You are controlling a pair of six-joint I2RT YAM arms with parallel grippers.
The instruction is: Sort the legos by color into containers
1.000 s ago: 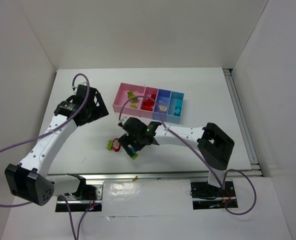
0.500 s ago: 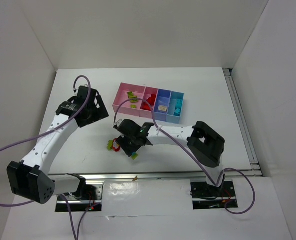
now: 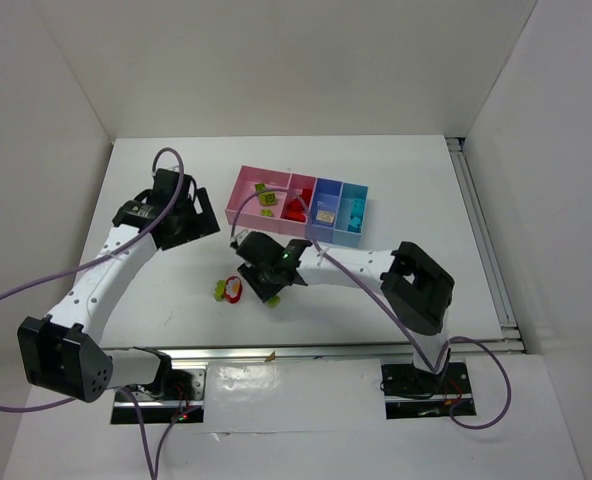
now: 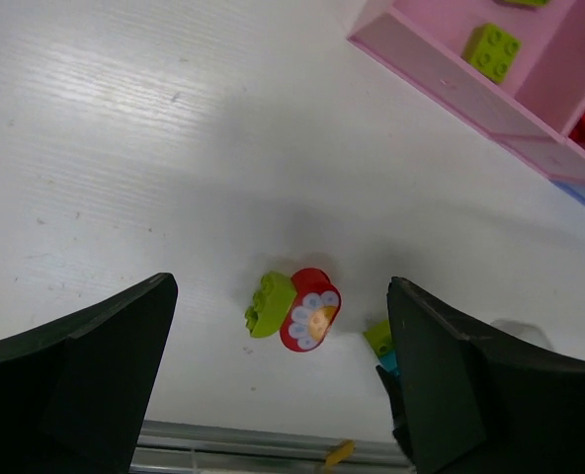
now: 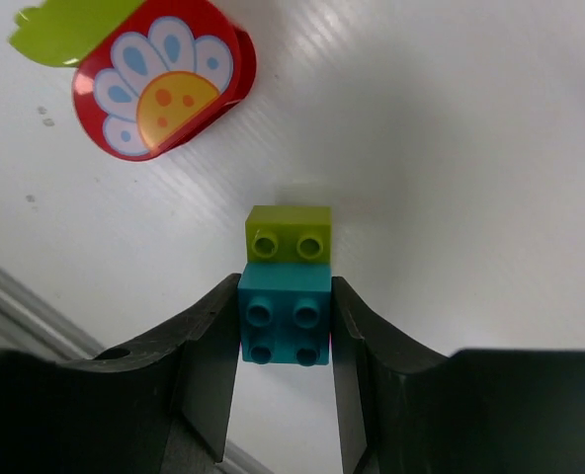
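Observation:
I will lift my right gripper and carry the teal lego outward over the light blue bin [image 3: 351, 212] to release it there, since teal legos already lie in that bin.
My right gripper [image 5: 285, 321] is shut on a teal lego [image 5: 285, 316] low over the table, its fingers [image 5: 206, 360] pressed to both sides. A lime lego [image 5: 289, 234] sits joined to the teal one's far end. In the top view this gripper [image 3: 266, 284] is near the table's front middle, with the lime lego [image 3: 273, 303] peeking out. A red flower-print piece [image 5: 164, 89] and a lime piece [image 5: 70, 30] lie just left. My left gripper [image 4: 280, 288] hangs open above them, holding nothing. The containers [image 3: 238, 200] stand behind.
The row of bins holds lime legos [image 3: 266, 195] in the left pink bin, red ones [image 3: 296, 208] in the second, teal ones [image 3: 354, 214] in the light blue. The left wrist view shows the pink bin's wall [image 4: 441, 69]. A metal rail [image 3: 306, 352] runs along the front edge.
My right gripper has shut on the teal lego, after being open around it. The left arm has shifted slightly toward the bins.

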